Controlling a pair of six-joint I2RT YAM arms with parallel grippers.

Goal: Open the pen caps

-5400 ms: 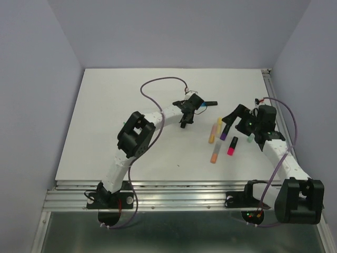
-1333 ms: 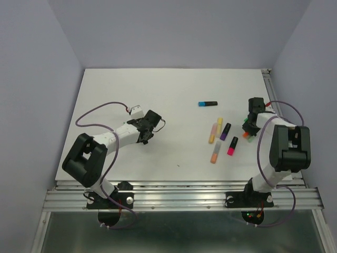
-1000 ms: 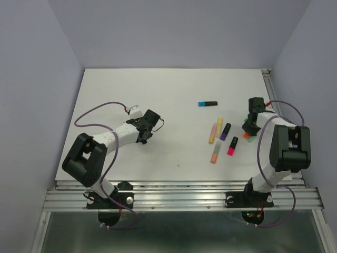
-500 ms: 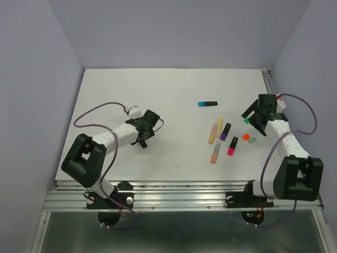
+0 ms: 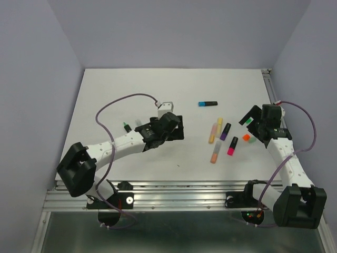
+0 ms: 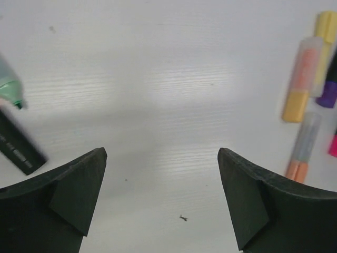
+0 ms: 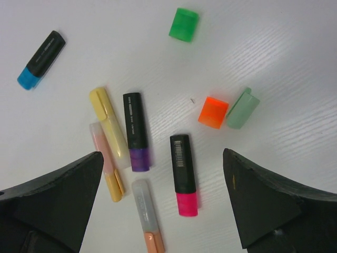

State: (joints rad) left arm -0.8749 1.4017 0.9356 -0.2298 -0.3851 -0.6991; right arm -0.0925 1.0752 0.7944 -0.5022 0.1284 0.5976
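Observation:
The pink pastel highlighter lies below my left gripper, to its right in the top view, so I will cross and lower onto its far end, keeping clear of its cap.
Three loose pen caps lie on the table's right side: green (image 7: 184,24), orange (image 7: 213,112) and mint (image 7: 243,108). Beside them lie capped highlighters: a black one with a pink cap (image 7: 187,203), a black one with a purple cap (image 7: 140,159), a black one with a blue cap (image 7: 25,79), a yellow one (image 7: 108,121) and two pastel ones (image 7: 146,216). My right gripper (image 7: 162,158) hangs open above them, holding nothing. Also open and holding nothing, my left gripper (image 6: 160,168) is over bare table. An uncapped pale-green highlighter (image 6: 10,79) and a black highlighter body (image 6: 18,147) lie at its left.
The white table (image 5: 131,89) ends in a metal rail (image 5: 179,192) at the near edge and another along the right side (image 5: 271,87). Purple cables loop over both arms. Grey walls close in on three sides.
Both grippers opened. The left arm swung right towards the pens, leaving the uncapped highlighter behind. The right gripper let the orange cap go beside the green and mint ones and drew back.

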